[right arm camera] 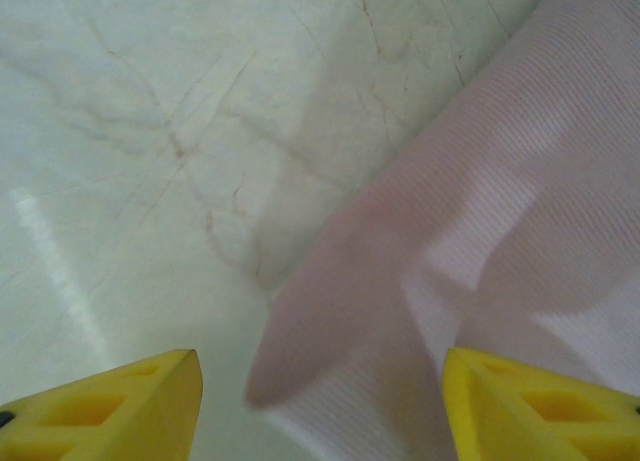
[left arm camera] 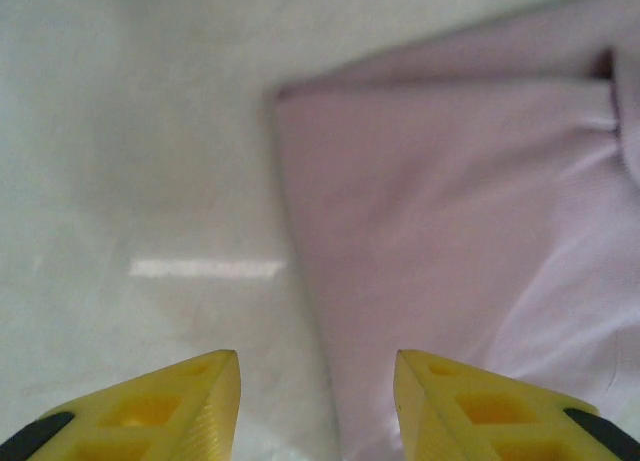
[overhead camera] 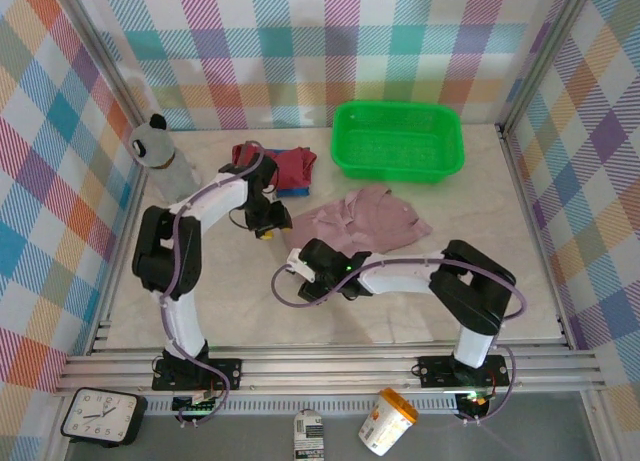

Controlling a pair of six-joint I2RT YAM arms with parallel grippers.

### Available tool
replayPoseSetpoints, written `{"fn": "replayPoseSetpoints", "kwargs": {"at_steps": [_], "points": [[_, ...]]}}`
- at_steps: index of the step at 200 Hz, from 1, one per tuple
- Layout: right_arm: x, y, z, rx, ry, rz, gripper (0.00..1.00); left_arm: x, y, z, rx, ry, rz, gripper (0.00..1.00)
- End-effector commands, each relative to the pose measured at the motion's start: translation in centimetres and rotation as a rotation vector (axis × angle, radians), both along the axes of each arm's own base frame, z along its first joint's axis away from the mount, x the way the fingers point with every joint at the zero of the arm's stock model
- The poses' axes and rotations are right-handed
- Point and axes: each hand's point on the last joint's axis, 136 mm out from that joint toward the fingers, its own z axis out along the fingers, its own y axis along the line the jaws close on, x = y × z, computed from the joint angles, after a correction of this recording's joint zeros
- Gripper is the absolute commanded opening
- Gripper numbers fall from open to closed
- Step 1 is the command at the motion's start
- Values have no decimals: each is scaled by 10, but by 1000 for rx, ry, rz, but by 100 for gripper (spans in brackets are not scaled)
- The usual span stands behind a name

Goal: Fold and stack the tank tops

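Next I will lower and advance my left gripper to the pink tank top's folded corner below and beyond its fingers, since its open fingers straddle the tank top's edge.
The pale pink tank top (overhead camera: 365, 221) lies loosely bunched in the middle of the table. My left gripper (overhead camera: 268, 226) hovers at its left edge. In the left wrist view that gripper (left arm camera: 318, 381) is open, with the pink cloth (left arm camera: 450, 241) lying flat under and beyond its right finger. My right gripper (overhead camera: 300, 266) sits at the garment's near-left corner. In the right wrist view it (right arm camera: 322, 381) stands part open over a fold of pink cloth (right arm camera: 450, 271), gripping nothing. The dark red tank top (overhead camera: 290, 164) lies crumpled at the back on the blue one (overhead camera: 293, 191).
A bright green basket (overhead camera: 397, 141) stands at the back right. A grey bottle (overhead camera: 160, 153) stands at the back left corner. Checked walls close in three sides. A clock (overhead camera: 100, 416) and a cup (overhead camera: 388, 421) lie below the front rail.
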Motion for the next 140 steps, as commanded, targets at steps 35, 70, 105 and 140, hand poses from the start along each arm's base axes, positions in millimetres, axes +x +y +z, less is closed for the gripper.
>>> {"fn": "replayPoseSetpoints", "kwargs": {"at_steps": [35, 70, 105, 140], "points": [[25, 14, -13, -99, -132, 59, 61, 22, -11, -41, -13, 64, -81, 45], [24, 9, -21, -148, -117, 57, 33, 21, -2, -61, 45, 92, -86, 36], [17, 17, -7, -99, -54, 51, 5, 15, 1, -57, 43, 102, -94, 0], [-4, 37, 16, 9, 48, 72, 0, 0, 35, -26, 122, 82, -78, 0]]}}
